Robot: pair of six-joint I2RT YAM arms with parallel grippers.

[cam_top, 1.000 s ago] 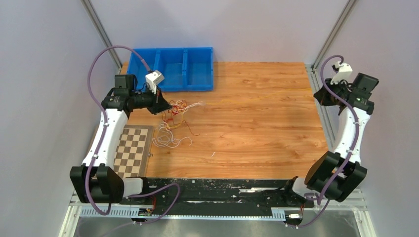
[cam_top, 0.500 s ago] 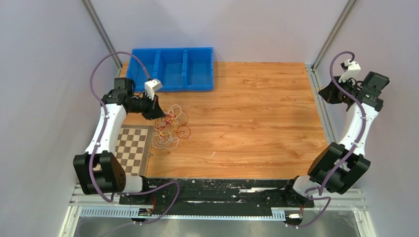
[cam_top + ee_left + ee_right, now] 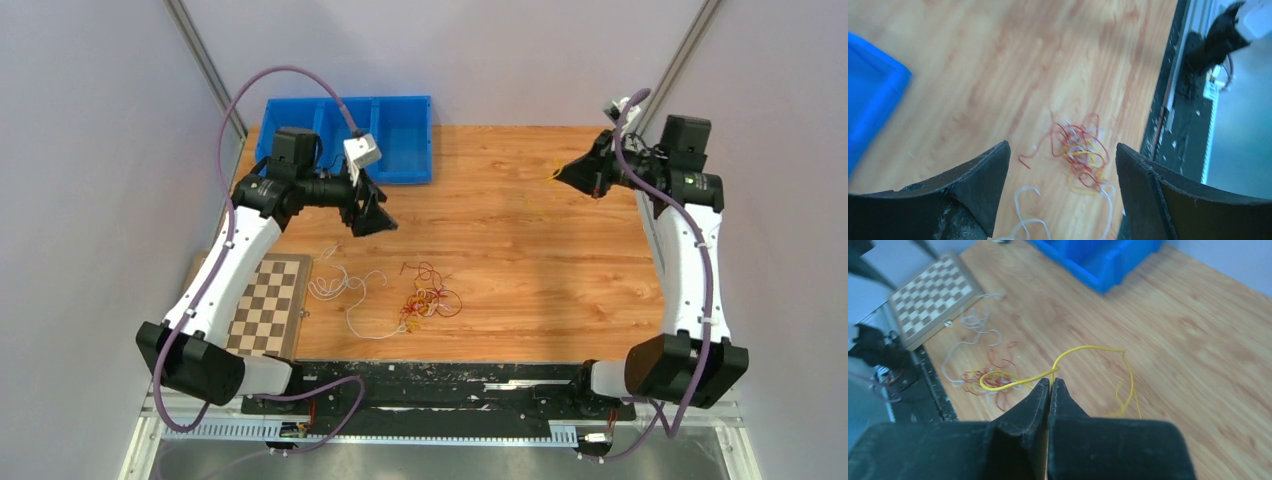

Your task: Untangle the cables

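My left gripper will go to the right in the top view, onto the part of the yellow cable beside my right gripper's fingers, since it curls from them.
The cables lie in two heaps on the wooden table: a red and yellow tangle [image 3: 428,298] [image 3: 1080,155] near the front middle, and loose white loops [image 3: 335,288] [image 3: 1023,200] to its left. My left gripper [image 3: 373,220] [image 3: 1062,150] hangs above and behind them, jaws wide open with nothing between them. My right gripper [image 3: 558,176] [image 3: 1050,382] is raised over the right back of the table, shut on a single yellow cable [image 3: 1088,347] that curls out from its tips and dangles free of the tangle [image 3: 983,377].
A blue three-compartment bin [image 3: 345,140] [image 3: 1103,260] stands at the back left, just behind the left wrist. A checkerboard [image 3: 268,305] [image 3: 930,292] lies at the front left, beside the white loops. The black front rail [image 3: 1178,115] borders the table's near edge.
My left gripper has opened and swung right, away from the bin corner. The red and yellow tangle now lies further right and nearer the front. My right arm swung inward over the table.
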